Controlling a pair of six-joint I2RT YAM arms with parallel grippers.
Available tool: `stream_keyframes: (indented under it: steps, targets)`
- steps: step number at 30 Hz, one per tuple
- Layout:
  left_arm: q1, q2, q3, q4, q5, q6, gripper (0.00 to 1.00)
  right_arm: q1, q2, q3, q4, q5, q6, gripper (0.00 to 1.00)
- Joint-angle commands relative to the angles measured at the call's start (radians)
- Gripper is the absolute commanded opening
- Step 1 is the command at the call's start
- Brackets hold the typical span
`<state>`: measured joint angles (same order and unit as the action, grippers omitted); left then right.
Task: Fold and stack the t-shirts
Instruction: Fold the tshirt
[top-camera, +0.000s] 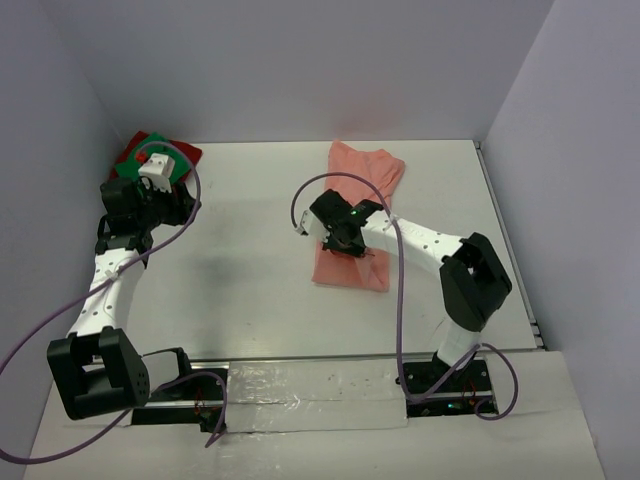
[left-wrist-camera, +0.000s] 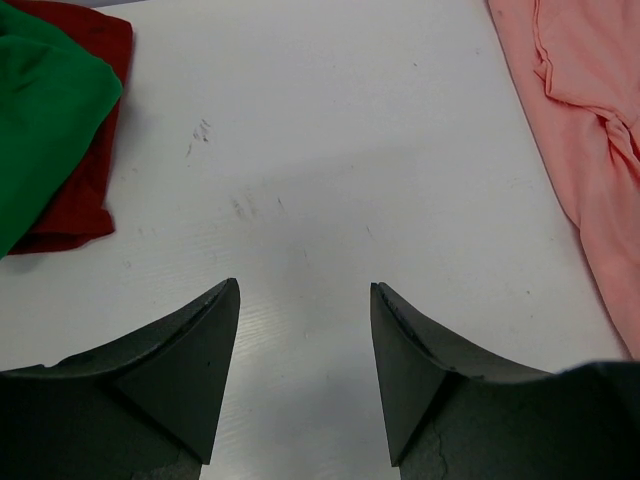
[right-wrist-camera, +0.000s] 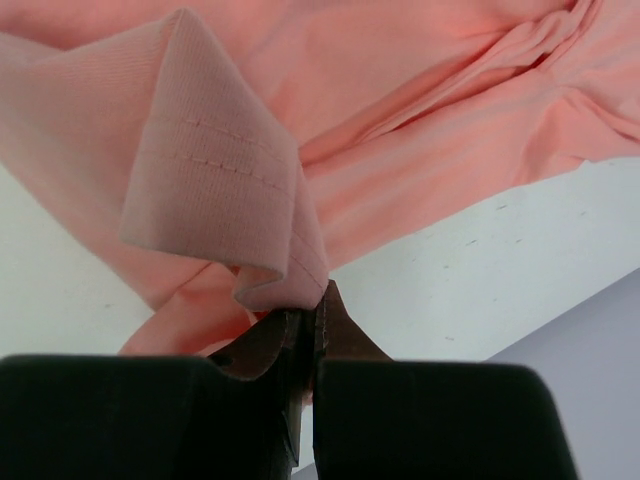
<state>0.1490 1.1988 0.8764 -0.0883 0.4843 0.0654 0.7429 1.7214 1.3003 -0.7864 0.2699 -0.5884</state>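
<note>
The right gripper carries the pink shirt's hemmed edge outward over the shirt toward its far end (top-camera: 365, 162) next, as the shirt still stretches well beyond the lifted fold.
The salmon-pink t-shirt (top-camera: 358, 200) lies partly folded right of the table's middle. My right gripper (top-camera: 345, 238) is over it and shut on a hemmed fold of it (right-wrist-camera: 225, 180), lifted off the table. The pink shirt also shows at the right edge of the left wrist view (left-wrist-camera: 590, 130). The bright green t-shirt (left-wrist-camera: 45, 110) lies on the dark red t-shirt (left-wrist-camera: 75, 205) at the far left corner, partly hidden by my left arm in the top view (top-camera: 135, 160). My left gripper (left-wrist-camera: 305, 300) is open and empty above bare table, right of that pile.
The white table (top-camera: 250, 260) is walled at the back and both sides. A taped strip (top-camera: 310, 385) runs along the near edge between the arm bases. Purple cables (top-camera: 400, 300) loop off both arms.
</note>
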Motion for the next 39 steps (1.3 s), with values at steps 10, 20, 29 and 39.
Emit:
stream_keyframes:
  steps: [10,20,29,39]
  targets:
    - [0.003,-0.031,0.022,-0.021,0.042,0.019,0.63,-0.072,0.124,0.160,0.136,0.060,-0.093,0.00]
    - [0.004,-0.039,0.004,-0.024,0.039,0.034,0.63,-0.157,0.224,0.286,0.157,0.086,-0.079,0.00]
    - [0.004,-0.033,0.006,-0.027,0.059,0.034,0.63,-0.180,0.260,0.284,0.183,0.140,-0.033,0.52]
    - [0.003,-0.030,-0.001,-0.022,0.077,0.030,0.63,-0.142,0.118,0.125,0.430,0.207,0.018,0.70]
